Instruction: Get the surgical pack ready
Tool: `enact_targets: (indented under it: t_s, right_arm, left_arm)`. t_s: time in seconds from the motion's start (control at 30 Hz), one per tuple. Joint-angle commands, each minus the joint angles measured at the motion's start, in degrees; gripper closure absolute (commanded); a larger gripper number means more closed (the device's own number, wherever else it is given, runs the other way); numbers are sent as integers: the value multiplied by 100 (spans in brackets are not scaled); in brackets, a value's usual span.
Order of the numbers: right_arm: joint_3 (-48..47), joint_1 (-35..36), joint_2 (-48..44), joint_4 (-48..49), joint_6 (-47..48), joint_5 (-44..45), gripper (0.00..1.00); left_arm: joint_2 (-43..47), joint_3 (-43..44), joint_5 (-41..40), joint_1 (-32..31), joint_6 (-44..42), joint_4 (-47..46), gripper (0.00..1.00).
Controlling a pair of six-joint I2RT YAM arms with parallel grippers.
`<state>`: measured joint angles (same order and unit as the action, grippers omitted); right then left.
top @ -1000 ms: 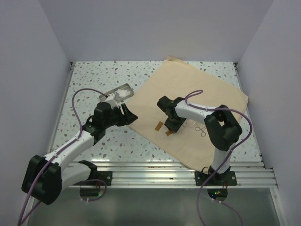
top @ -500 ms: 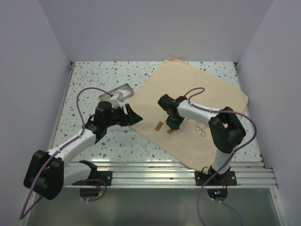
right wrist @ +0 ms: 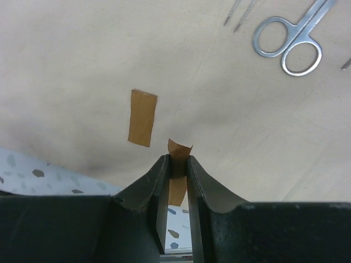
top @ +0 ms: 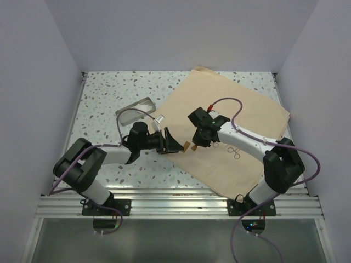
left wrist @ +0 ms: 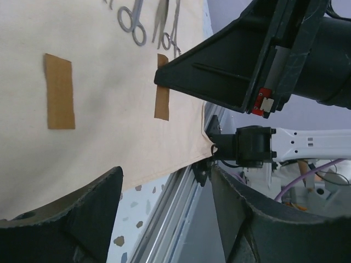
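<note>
The left gripper will next move toward the fingers of the right gripper, where the brown piece of tape sticks out, and then close on the tape's exposed part [top: 194, 147] [left wrist: 162, 104].
The surgical pack's tan cloth sheet [top: 230, 112] lies flat on the table, right of centre. Silver scissors and other instruments [top: 235, 152] lie bare on it and also show in the right wrist view [right wrist: 290, 41]. My right gripper [top: 196, 144] hangs over the cloth's near-left part, shut on a brown tape strip [right wrist: 179, 149]. A second brown strip [right wrist: 142, 118] lies flat on the cloth beside it. My left gripper [top: 171, 143] is open and empty at the cloth's left edge, facing the right gripper. In the left wrist view both strips [left wrist: 59, 91] show ahead of it.
A small steel tray [top: 137, 108] stands on the speckled table left of the cloth, behind the left arm. An aluminium rail [top: 181, 200] runs along the near edge. White walls close in the left, back and right.
My left arm has swung away from the steel tray, right and down to the cloth's left edge, its jaws open. My right gripper has risen, still holding the strip.
</note>
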<state>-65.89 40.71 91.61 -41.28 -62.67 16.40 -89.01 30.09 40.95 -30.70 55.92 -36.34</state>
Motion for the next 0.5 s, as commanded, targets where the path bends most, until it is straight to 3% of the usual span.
enact_targets:
  t_s: [0.0, 0.27, 0.47]
  right_arm:
    - [111, 34, -284, 515, 387, -234, 78]
    - [138, 69, -513, 682, 572, -533, 78]
    - [120, 60, -627, 691, 660, -638, 78]
  left_arm:
    - [-344, 208, 352, -191, 673, -1339, 32]
    - [-1153, 700, 256, -393, 1079, -1807, 40]
    - [-1364, 973, 203, -419, 1114, -1754, 54]
